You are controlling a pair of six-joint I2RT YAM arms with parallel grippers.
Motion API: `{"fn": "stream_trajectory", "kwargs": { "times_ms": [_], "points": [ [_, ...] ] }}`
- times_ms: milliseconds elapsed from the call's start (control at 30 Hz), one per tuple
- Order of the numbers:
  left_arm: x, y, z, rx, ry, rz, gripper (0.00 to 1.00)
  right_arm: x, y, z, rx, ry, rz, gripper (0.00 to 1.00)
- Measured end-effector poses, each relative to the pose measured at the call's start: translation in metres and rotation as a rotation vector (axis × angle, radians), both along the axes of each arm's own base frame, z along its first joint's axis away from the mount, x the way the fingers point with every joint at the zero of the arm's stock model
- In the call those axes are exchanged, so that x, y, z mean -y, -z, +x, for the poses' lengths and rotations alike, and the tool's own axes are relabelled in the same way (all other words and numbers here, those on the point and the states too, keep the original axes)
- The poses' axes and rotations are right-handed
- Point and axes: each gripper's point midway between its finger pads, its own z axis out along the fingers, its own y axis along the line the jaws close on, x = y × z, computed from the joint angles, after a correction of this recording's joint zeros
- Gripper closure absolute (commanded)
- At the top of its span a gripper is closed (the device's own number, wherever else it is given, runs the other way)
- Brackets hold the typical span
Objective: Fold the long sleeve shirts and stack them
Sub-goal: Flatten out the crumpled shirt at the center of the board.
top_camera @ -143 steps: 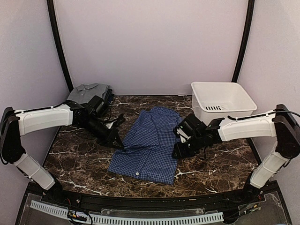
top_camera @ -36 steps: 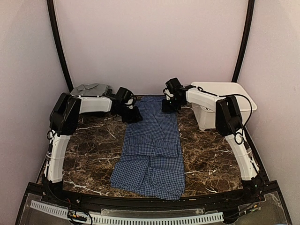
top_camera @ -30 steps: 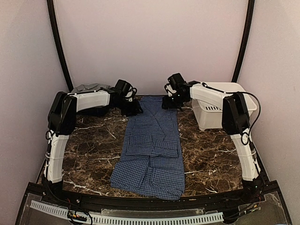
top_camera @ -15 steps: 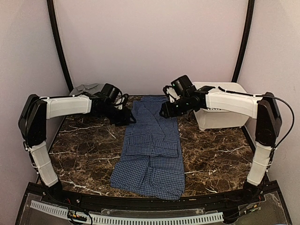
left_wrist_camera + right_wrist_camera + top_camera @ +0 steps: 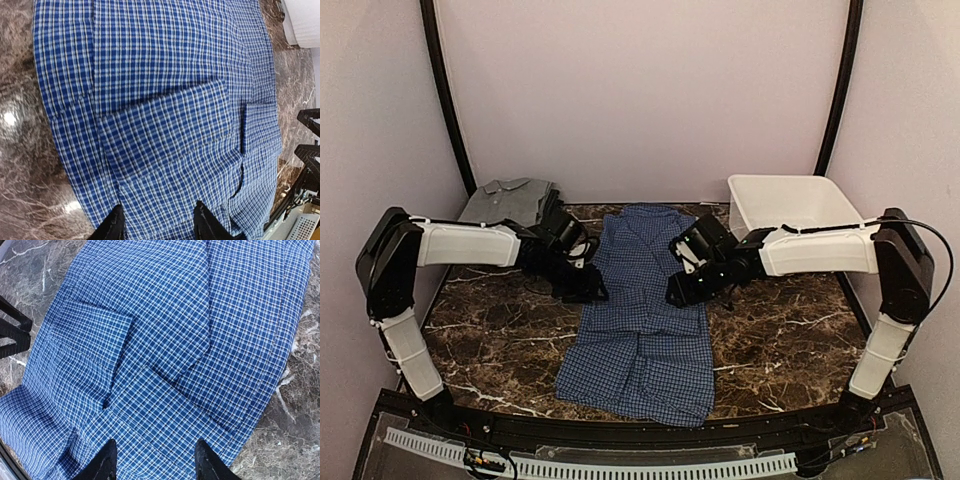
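The blue flap's corner (image 5: 104,125) by the blue shirt's edge, on the grey shirt's side, is on top, so my left gripper will go down to that corner next.
The blue checked shirt (image 5: 645,310) lies flat as a long narrow strip down the middle of the table, sides and sleeves folded in. It fills the left wrist view (image 5: 160,100) and the right wrist view (image 5: 170,340). The grey shirt (image 5: 508,198) lies folded at the back left corner. My left gripper (image 5: 592,293) is open and empty over the shirt's left edge; its jaws show apart in its wrist view (image 5: 158,227). My right gripper (image 5: 677,292) is open and empty over the shirt's right edge (image 5: 154,462).
A white plastic tub (image 5: 790,212) stands at the back right. The dark marble table (image 5: 500,330) shows bare on both sides of the shirt. Walls close in the back and sides.
Both grippers let go of the shirt's far end at the back and drew toward me along its two edges to mid-length. The shirt now lies stretched out long.
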Motion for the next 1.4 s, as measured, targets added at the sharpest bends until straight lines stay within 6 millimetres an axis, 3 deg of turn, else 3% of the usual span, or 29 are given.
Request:
{"fn": "stream_trajectory", "kwargs": {
  "times_ms": [100, 200, 367, 567, 1000, 1400],
  "points": [
    [0.001, 0.001, 0.015, 0.033, -0.014, 0.028, 0.53, 0.002, 0.003, 0.002, 0.005, 0.025, -0.001, 0.50],
    [0.001, 0.014, 0.024, 0.036, -0.020, 0.064, 0.53, 0.003, 0.005, 0.003, 0.010, 0.039, 0.005, 0.50],
    [0.000, 0.036, 0.026, 0.011, -0.018, 0.102, 0.55, 0.003, 0.006, 0.005, 0.017, 0.048, 0.010, 0.51],
    [0.003, 0.037, 0.031, 0.023, -0.017, 0.100, 0.62, 0.005, 0.012, 0.003, 0.013, 0.054, 0.013, 0.51],
    [0.010, 0.032, 0.040, 0.055, 0.003, 0.099, 0.92, 0.005, 0.031, 0.003, -0.012, 0.054, -0.016, 0.51],
    [0.009, 0.027, 0.044, 0.074, 0.012, 0.122, 0.97, 0.008, 0.047, -0.001, -0.033, 0.052, -0.034, 0.52]
  ]
}}
